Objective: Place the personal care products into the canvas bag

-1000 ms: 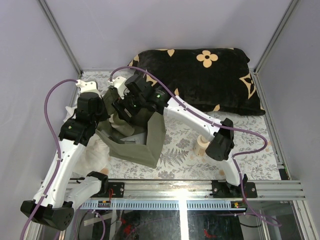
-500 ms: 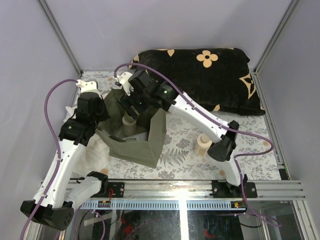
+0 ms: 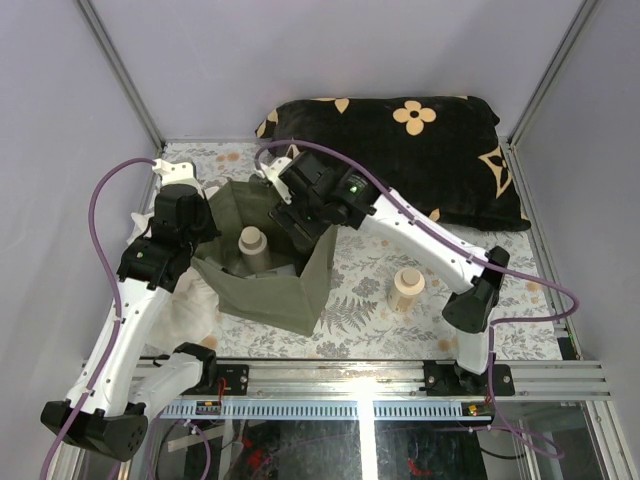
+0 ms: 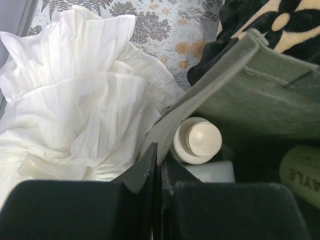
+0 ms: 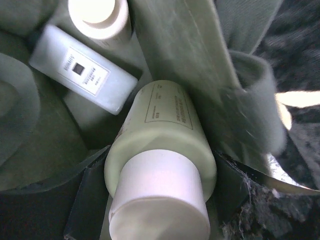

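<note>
My right gripper needs to move down deeper next, beside the pale rectangular bottle [image 5: 82, 75], and open its fingers there, since the beige bottle is still hanging above the bag's bottom.
The olive-green canvas bag [image 3: 268, 296] stands open at the left centre. My left gripper [image 3: 197, 243] is shut on its left rim [image 4: 210, 80]; the jaws pinch the fabric [image 4: 159, 156]. My right gripper [image 3: 301, 212] is over the bag's far right corner, shut on a pale bottle [image 5: 162, 132] with a white cap, held inside the bag [image 5: 175, 45]. That bottle also shows in the left wrist view [image 4: 301, 172]. A beige bottle [image 3: 250, 245] stands upright in the bag [image 4: 197, 140]. A pale rectangular bottle [image 5: 82, 75] lies beside it. Another beige bottle [image 3: 407, 288] stands on the table to the right.
A crumpled white cloth [image 3: 185, 305] lies against the bag's left side [image 4: 75, 115]. The black cushion with tan flower marks [image 3: 400, 150] lies along the back right. The table has a floral cover [image 3: 370, 300] and metal frame posts at the corners.
My right gripper has moved to the right across the bag's opening, and the bag has opened wider. The upright bottle inside the bag now shows. The left arm has not moved.
</note>
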Controlling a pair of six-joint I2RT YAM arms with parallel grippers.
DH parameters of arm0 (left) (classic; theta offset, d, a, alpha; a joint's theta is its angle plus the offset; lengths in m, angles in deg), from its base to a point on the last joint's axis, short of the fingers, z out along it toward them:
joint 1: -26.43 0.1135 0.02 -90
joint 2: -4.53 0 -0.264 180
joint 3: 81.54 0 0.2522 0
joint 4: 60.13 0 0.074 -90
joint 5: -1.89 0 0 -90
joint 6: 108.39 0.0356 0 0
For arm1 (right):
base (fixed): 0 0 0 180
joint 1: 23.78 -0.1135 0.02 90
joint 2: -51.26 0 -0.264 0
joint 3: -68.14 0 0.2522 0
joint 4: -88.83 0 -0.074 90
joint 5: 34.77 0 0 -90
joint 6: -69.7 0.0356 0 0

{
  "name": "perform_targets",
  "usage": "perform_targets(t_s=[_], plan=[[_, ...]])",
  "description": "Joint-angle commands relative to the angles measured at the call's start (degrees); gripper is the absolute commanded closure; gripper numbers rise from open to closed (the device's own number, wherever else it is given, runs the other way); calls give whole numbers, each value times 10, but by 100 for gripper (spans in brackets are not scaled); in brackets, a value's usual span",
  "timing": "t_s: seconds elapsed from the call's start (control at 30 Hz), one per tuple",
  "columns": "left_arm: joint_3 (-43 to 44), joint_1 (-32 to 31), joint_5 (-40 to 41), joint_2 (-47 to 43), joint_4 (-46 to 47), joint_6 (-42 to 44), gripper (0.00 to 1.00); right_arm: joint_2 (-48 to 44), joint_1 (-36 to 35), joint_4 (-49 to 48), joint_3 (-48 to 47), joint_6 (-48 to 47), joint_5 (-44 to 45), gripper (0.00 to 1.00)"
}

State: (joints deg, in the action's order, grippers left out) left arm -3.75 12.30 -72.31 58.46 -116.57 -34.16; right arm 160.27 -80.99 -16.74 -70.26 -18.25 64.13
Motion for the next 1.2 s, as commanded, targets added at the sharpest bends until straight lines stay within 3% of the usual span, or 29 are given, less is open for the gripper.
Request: perform_targets(t_s=[0.0,0.37,0.63,0.77,1.17], plan=[[16,1,-6,-2,21,0,100,-29,11,-59,58,1,3,100],[15,1,-5,-3,21,0,100,4,22,-84,93,-12,-11,100],[15,1,-5,0,21,-1,100,11,28,-81,117,-19,-15,49],[15,1,-6,1,22,-1,100,5,28,-86,126,-20,-13,33],[11,1,-10,4,27,-2,100,-26,28,-95,94,-19,-10,15]])
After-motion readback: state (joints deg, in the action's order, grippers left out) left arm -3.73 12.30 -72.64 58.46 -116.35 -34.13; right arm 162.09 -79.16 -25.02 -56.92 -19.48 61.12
